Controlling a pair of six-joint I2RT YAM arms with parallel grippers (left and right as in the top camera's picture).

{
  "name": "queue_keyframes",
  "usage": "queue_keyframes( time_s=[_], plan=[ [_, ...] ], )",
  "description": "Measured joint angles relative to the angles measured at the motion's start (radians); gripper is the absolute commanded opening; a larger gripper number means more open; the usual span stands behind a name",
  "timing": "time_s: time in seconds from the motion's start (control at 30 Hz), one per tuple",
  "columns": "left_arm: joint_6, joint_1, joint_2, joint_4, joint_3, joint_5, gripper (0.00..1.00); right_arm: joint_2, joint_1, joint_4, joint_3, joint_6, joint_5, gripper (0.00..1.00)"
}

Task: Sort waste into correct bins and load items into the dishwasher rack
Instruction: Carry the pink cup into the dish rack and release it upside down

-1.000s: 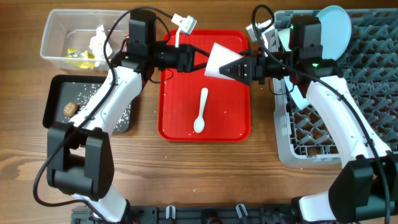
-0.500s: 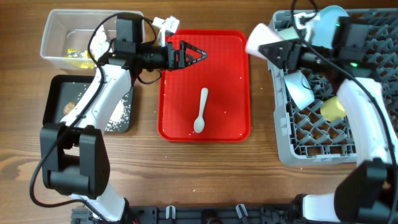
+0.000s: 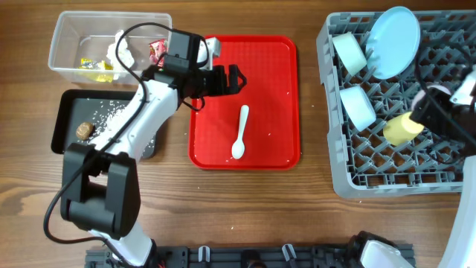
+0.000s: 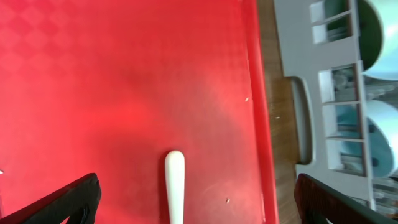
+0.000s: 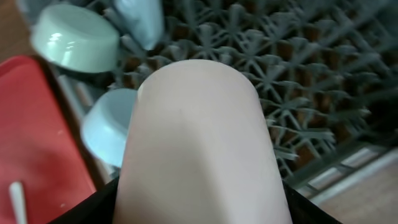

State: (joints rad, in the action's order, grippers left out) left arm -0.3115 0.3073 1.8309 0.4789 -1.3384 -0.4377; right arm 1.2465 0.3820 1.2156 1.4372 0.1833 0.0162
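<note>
Next, my right gripper lowers with the pink cup from above the rack onto the open pegs beside the yellow cup, which remain there, and releases it.
My left gripper (image 3: pixel 236 79) (image 4: pixel 198 202) hangs open over the red tray, and the handle of the white spoon (image 3: pixel 239 132) (image 4: pixel 175 186) lies between its fingers (image 4: pixel 62 202), untouched. My right gripper (image 3: pixel 455 100) (image 5: pixel 199 202) is shut on the pink cup (image 5: pixel 199 137) (image 3: pixel 467 87), above the right side of the grey dishwasher rack (image 3: pixel 349 179). In the rack stand a light-blue plate (image 3: pixel 394 33), two light-blue bowls (image 3: pixel 349 52) (image 3: pixel 358 106) and a yellow cup (image 3: pixel 403 128). The clear tub (image 3: pixel 71 33) holds a yellow wrapper (image 3: pixel 93 68), a tissue (image 3: pixel 117 48) and a red wrapper (image 3: pixel 158 50).
The black tray (image 3: pixel 63 112) at the left holds a brown lump (image 3: pixel 83 129) and scattered rice (image 3: pixel 113 112). The red tray (image 3: pixel 268 89) lies between the bins and the rack. My left arm reaches across the black tray's right side.
The pink cup, held between both grippers above the red tray, has gone right with my right gripper to over the rack. My left gripper has opened and stays over the tray.
</note>
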Motion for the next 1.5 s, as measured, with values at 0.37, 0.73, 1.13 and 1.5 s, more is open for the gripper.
queue_keyframes(
  time_s=[0.37,0.73,1.13,1.5],
  plan=[
    [0.000,0.065,0.088,-0.005,0.000,0.075,1.00,0.255,0.236,-0.103,0.005,0.040,0.064,0.54],
    [0.000,0.065,0.129,-0.023,0.000,0.075,1.00,0.494,0.236,-0.227,0.005,0.040,0.018,0.53],
    [0.000,0.065,0.129,-0.023,0.000,0.075,1.00,0.526,0.236,-0.207,0.039,0.051,-0.091,0.99],
    [0.000,0.065,0.129,-0.023,0.000,0.078,1.00,0.364,0.040,0.084,0.528,-0.031,-0.192,1.00]
  ],
)
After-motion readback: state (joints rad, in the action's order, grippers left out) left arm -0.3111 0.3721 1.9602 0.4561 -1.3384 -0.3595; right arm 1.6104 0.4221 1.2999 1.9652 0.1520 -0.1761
